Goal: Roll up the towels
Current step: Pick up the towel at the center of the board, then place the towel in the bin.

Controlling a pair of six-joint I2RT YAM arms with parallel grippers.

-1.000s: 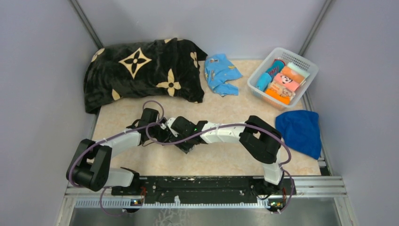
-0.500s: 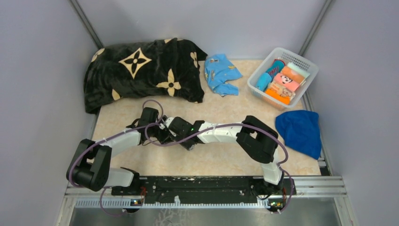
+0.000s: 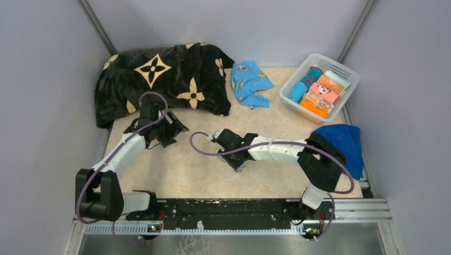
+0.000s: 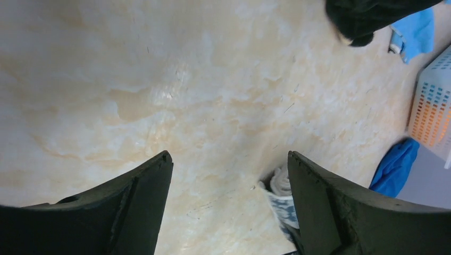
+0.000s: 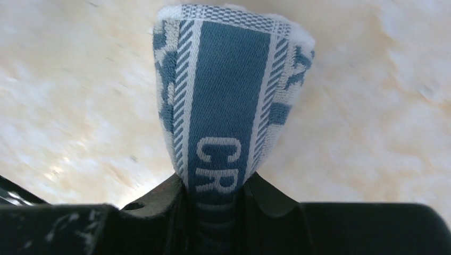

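Observation:
The basket that already holds rolls stands outward, so the right gripper will next lift this roll, carry it outward over the red-striped roll's far end, lower it and release it.
My right gripper is shut on the rolled white towel with dark-blue print, held just above the table. In the top view this gripper is at the table's middle and mostly covers the roll. My left gripper is open and empty near the black blanket's front edge. In its wrist view the jaws stand wide apart over bare table, with the roll's end beside the right finger. The turquoise towel lies crumpled at the back. The royal-blue towel lies at the right edge.
The black blanket with cream flowers fills the back left. A white basket with several rolled cloths stands at the back right. Grey walls close in the left, right and back sides.
My left gripper has pulled away from the roll to the back left, near the blanket. My right gripper has moved right with the rolled towel in it.

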